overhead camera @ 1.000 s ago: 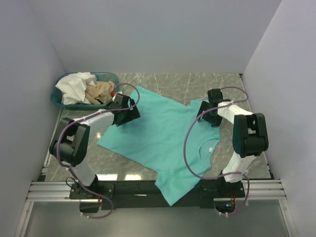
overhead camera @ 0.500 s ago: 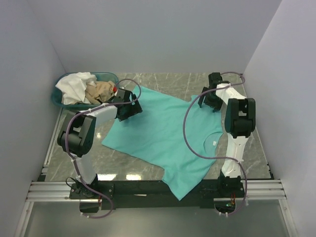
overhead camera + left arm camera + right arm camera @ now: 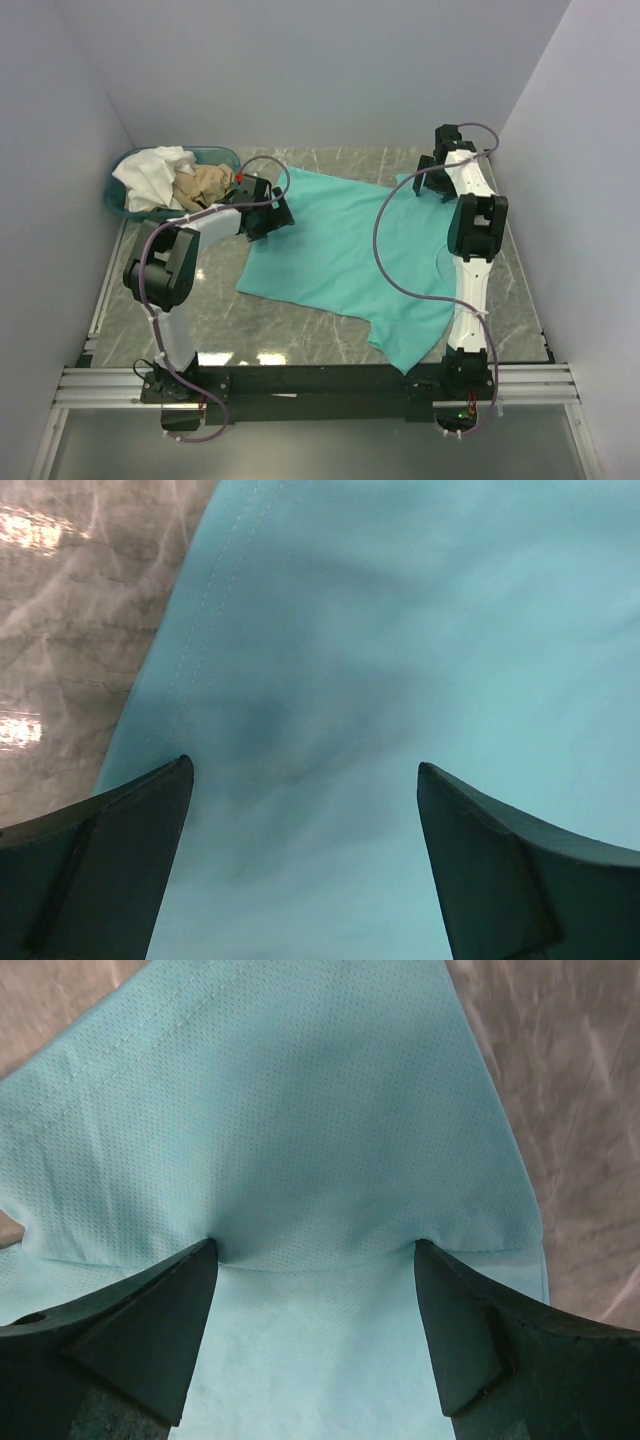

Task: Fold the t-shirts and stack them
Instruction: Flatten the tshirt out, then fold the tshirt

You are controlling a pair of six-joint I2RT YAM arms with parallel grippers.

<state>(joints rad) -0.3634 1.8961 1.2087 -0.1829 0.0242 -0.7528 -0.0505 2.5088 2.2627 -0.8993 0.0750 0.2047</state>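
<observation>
The teal-green t-shirt's near corner on the basket side lies uncovered beside bare marble, so I need to move my left gripper back along its side edge onto it next.
The teal-green t-shirt (image 3: 350, 250) lies spread on the marble table, one corner reaching the near edge. My left gripper (image 3: 272, 215) is over its far left edge, jaws wide apart, tips just above the cloth (image 3: 400, 630); the left gripper (image 3: 305, 770) holds nothing between its fingers. My right gripper (image 3: 428, 185) is on the far right corner, and my right gripper (image 3: 315, 1245) is also wide open, tips pinning the cloth (image 3: 300, 1110) so that a crease runs between them. The white t-shirt (image 3: 150, 172) and the tan t-shirt (image 3: 205, 185) lie crumpled in the basket.
The shallow teal basket (image 3: 226, 156) stands at the far left, just left of my left gripper. Grey walls close in the table on three sides. The metal rail (image 3: 100, 385) runs along the near edge. Bare marble (image 3: 230, 320) shows at the near left.
Both grippers have moved toward the far side of the table, and the teal shirt has slid with them, away from the near edge and to the right. The right arm is stretched further out.
</observation>
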